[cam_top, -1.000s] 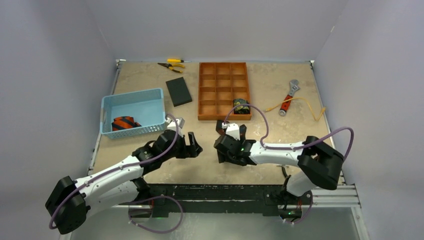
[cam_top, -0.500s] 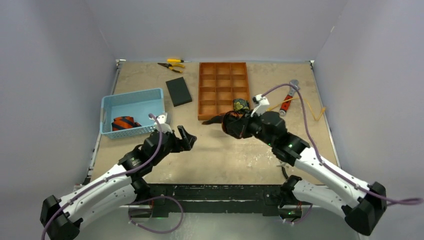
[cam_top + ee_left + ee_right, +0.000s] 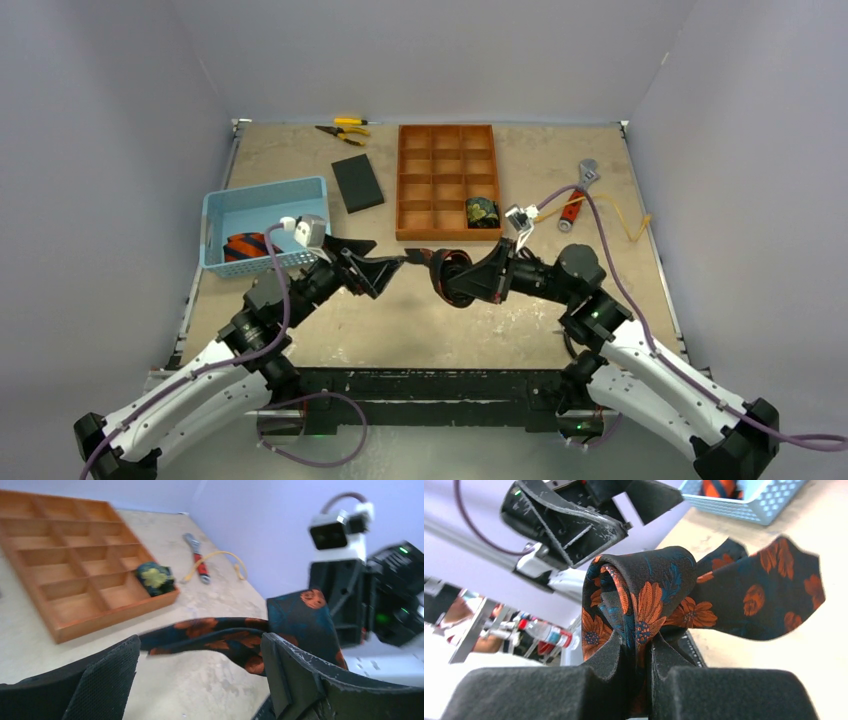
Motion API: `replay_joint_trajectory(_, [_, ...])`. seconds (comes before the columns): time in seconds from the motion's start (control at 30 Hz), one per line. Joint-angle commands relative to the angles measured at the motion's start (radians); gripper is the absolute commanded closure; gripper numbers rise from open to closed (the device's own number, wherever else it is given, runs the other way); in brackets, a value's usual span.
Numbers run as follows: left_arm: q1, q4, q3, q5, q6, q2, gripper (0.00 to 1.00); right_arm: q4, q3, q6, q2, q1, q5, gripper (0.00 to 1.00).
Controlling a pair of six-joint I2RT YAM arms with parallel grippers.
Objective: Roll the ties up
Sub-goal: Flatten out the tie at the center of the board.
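Note:
The left gripper turns and moves to the right in the top view onto the dark tie's wide end next, because only my right gripper holds the tie.
A dark tie with orange flowers is folded into a loop above the table's middle. My right gripper is shut on the loop's base, and the wrist view shows the fabric pinched between the pads. Its loose tail stretches left across the gap of my open left gripper, which does not pinch it. A rolled green-gold tie sits in a near-right cell of the wooden tray. An orange-striped tie lies in the blue basket.
A flat black pad lies left of the tray. Yellow-handled pliers are at the back edge. A red wrench and a yellow cord lie at the right. The two grippers face each other closely.
My right gripper shut on the flowered tie near the tray and carried it back toward the middle. My left gripper rose beside the tie's tail, opening a little wider.

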Motion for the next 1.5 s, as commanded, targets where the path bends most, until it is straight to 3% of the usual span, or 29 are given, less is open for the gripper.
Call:
replay_joint_trajectory(0.0, [-0.005,0.154,0.047,0.346,0.142,0.021,0.11,0.230,0.008,0.082,-0.085,-0.004,-0.191,1.00])
replay_joint_trajectory(0.27, [-0.005,-0.075,0.289,0.727,0.449,0.052,0.08,0.356,0.060,0.119,-0.110,-0.005,-0.391,1.00])
replay_joint_trajectory(0.43, [-0.006,-0.105,0.388,0.825,0.555,0.101,0.07,0.406,0.112,0.116,-0.109,-0.003,-0.526,1.00])
replay_joint_trajectory(0.63, [-0.007,0.103,0.448,1.092,0.380,0.321,0.07,0.216,0.239,-0.054,-0.089,-0.003,-0.614,1.00])
replay_joint_trajectory(0.7, [-0.017,0.136,0.459,1.146,0.334,0.388,0.02,0.165,0.268,-0.095,-0.082,-0.003,-0.624,1.00])
replay_joint_trajectory(0.87, [-0.106,0.183,0.434,1.119,0.355,0.442,0.01,0.092,0.305,-0.162,-0.048,-0.004,-0.655,1.00])
replay_joint_trajectory(1.0, [-0.118,0.169,0.466,1.141,0.353,0.469,0.01,0.020,0.332,-0.231,-0.027,-0.004,-0.669,1.00])
replay_joint_trajectory(1.07, [-0.117,0.156,0.488,1.128,0.372,0.438,0.01,-0.016,0.348,-0.262,-0.020,-0.003,-0.674,1.00])
replay_joint_trajectory(1.13, [-0.116,0.032,0.521,1.057,0.483,0.375,0.01,-0.081,0.366,-0.307,-0.016,-0.004,-0.674,1.00])
replay_joint_trajectory(1.2, [-0.117,0.056,0.523,1.037,0.464,0.353,0.01,-0.102,0.373,-0.328,-0.015,-0.004,-0.677,1.00])
replay_joint_trajectory(1.47, [-0.153,-0.045,0.532,1.091,0.478,0.502,0.02,-0.077,0.371,-0.316,-0.017,-0.003,-0.686,1.00])
